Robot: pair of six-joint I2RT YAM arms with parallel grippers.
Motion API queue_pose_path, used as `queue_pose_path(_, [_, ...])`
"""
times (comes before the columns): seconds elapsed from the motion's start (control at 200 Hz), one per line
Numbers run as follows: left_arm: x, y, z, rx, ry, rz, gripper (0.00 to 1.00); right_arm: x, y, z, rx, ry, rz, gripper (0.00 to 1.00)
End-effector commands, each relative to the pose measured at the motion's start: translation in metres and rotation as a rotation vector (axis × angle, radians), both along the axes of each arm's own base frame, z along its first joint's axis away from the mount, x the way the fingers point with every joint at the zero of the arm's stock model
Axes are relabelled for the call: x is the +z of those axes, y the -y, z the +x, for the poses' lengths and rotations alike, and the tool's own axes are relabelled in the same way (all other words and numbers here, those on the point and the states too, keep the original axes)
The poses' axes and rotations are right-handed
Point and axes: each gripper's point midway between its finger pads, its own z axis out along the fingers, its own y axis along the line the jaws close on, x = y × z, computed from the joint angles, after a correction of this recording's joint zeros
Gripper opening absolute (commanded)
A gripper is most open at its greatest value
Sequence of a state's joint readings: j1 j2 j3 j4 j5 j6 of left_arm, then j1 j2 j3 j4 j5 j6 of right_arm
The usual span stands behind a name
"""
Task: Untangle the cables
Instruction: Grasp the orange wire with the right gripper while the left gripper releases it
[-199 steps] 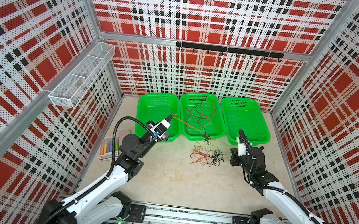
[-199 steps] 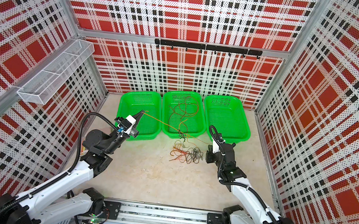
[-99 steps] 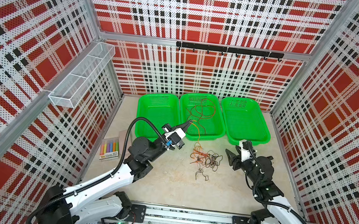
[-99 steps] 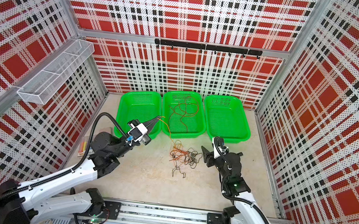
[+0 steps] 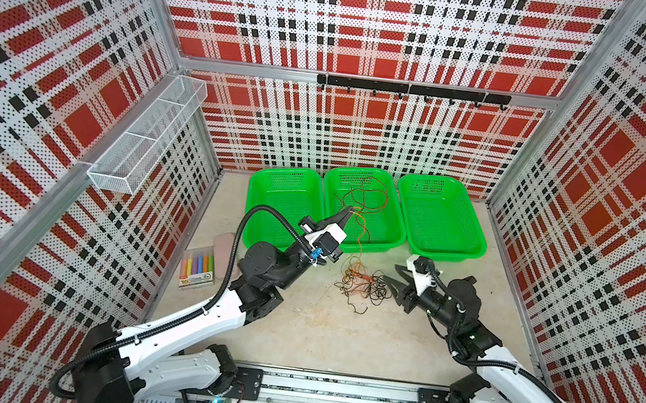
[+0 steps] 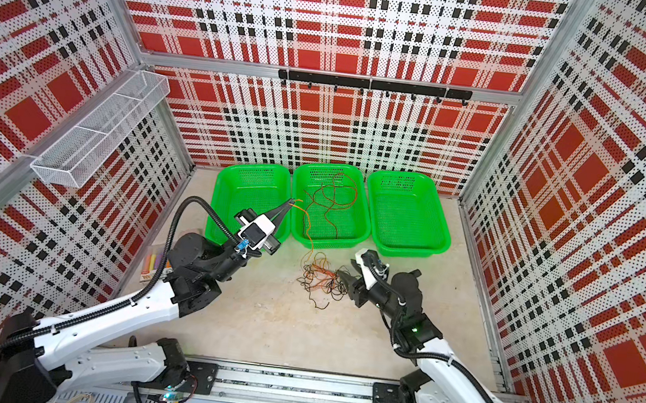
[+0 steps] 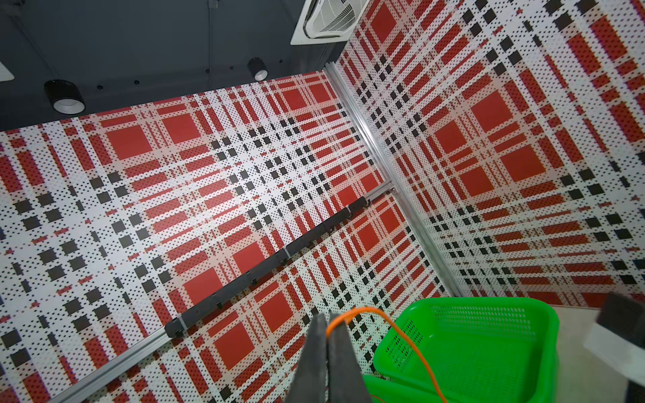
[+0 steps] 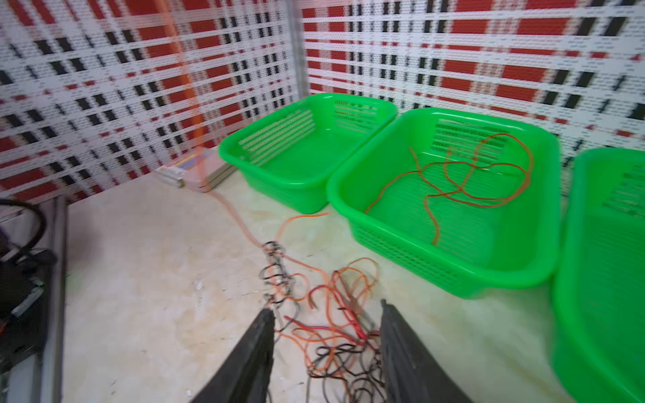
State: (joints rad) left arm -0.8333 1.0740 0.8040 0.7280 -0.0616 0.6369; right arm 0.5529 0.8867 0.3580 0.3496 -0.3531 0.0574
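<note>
I will next raise my right gripper from the tangle's edge onto the orange cable hanging below my left gripper, as that part is held clear of the other cables.
A loose tangle of thin black, red and orange cables (image 5: 363, 287) (image 6: 322, 280) lies on the table in front of the middle green basket (image 5: 395, 230). My left gripper (image 5: 347, 212) (image 7: 328, 319) is raised over the gap between the left and middle baskets. It is shut on an orange cable (image 7: 363, 309) that hangs down to the tangle. My right gripper (image 5: 391, 273) (image 8: 325, 307) is open and low at the tangle's right edge, with strands (image 8: 335, 324) lying between its fingers. A red cable (image 5: 368, 193) (image 8: 471, 174) lies in the middle basket.
Three green baskets stand in a row at the back: left (image 5: 255, 207), middle, right (image 5: 475, 240). A marker box (image 5: 198, 269) and a pink block (image 5: 224, 242) lie by the left wall. A wire shelf (image 5: 148, 143) hangs there, and a hook rail (image 5: 410, 90) crosses the back wall.
My left gripper has swung right from the left basket, still shut on the orange cable. My right gripper has opened and moved left toward the tangle, which has shifted slightly.
</note>
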Motion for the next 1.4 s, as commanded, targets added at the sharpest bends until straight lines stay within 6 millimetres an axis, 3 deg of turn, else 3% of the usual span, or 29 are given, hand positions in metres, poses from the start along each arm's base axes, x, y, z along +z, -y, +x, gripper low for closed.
queue_pose_path(0.0, [0.021, -0.005, 0.000, 0.036, 0.034, -0.025, 0.00, 0.014, -0.021, -0.009, 0.057, 0.077, 0.069, 0.59])
queue_pose_path(0.14, [0.026, 0.003, 0.000, 0.013, 0.037, -0.013, 0.00, 0.020, -0.048, -0.007, 0.115, 0.117, 0.059, 0.64])
queue_pose_path(0.326, [0.026, 0.011, 0.000, 0.001, 0.025, -0.002, 0.00, 0.034, -0.063, 0.027, 0.037, 0.213, 0.047, 0.65])
queue_pose_path(0.446, [0.029, 0.012, 0.000, -0.001, 0.022, -0.007, 0.00, 0.045, -0.079, 0.032, 0.088, 0.251, 0.079, 0.62])
queue_pose_path(0.566, [0.029, 0.010, 0.002, 0.016, 0.011, -0.016, 0.00, 0.052, -0.100, 0.016, 0.249, 0.257, 0.134, 0.38])
queue_pose_path(0.671, [0.023, 0.004, 0.006, 0.049, -0.009, -0.022, 0.00, 0.059, -0.099, 0.015, 0.243, 0.263, 0.205, 0.13])
queue_pose_path(0.747, [0.017, -0.005, 0.010, 0.076, -0.034, -0.034, 0.00, 0.061, -0.095, 0.019, 0.212, 0.261, 0.207, 0.00])
queue_pose_path(0.972, [-0.003, -0.038, 0.020, 0.125, -0.101, -0.094, 0.00, 0.084, -0.089, 0.029, 0.148, 0.263, 0.183, 0.00])
queue_pose_path(0.992, [-0.005, -0.041, 0.021, 0.128, -0.108, -0.100, 0.07, 0.089, -0.088, 0.029, 0.144, 0.265, 0.189, 0.00])
queue_pose_path(1.057, [-0.016, -0.049, 0.023, 0.136, -0.134, -0.109, 0.43, 0.106, -0.082, 0.031, 0.125, 0.279, 0.219, 0.00])
queue_pose_path(1.137, [-0.032, -0.059, 0.027, 0.132, -0.189, -0.149, 0.70, 0.127, -0.073, 0.037, 0.111, 0.280, 0.265, 0.00])
queue_pose_path(1.283, [-0.071, -0.065, 0.031, 0.114, -0.275, -0.176, 0.76, 0.160, -0.064, 0.047, 0.122, 0.236, 0.320, 0.00])
queue_pose_path(1.398, [-0.096, -0.059, 0.028, 0.068, -0.315, -0.167, 0.74, 0.184, -0.065, 0.048, 0.132, 0.251, 0.313, 0.00])
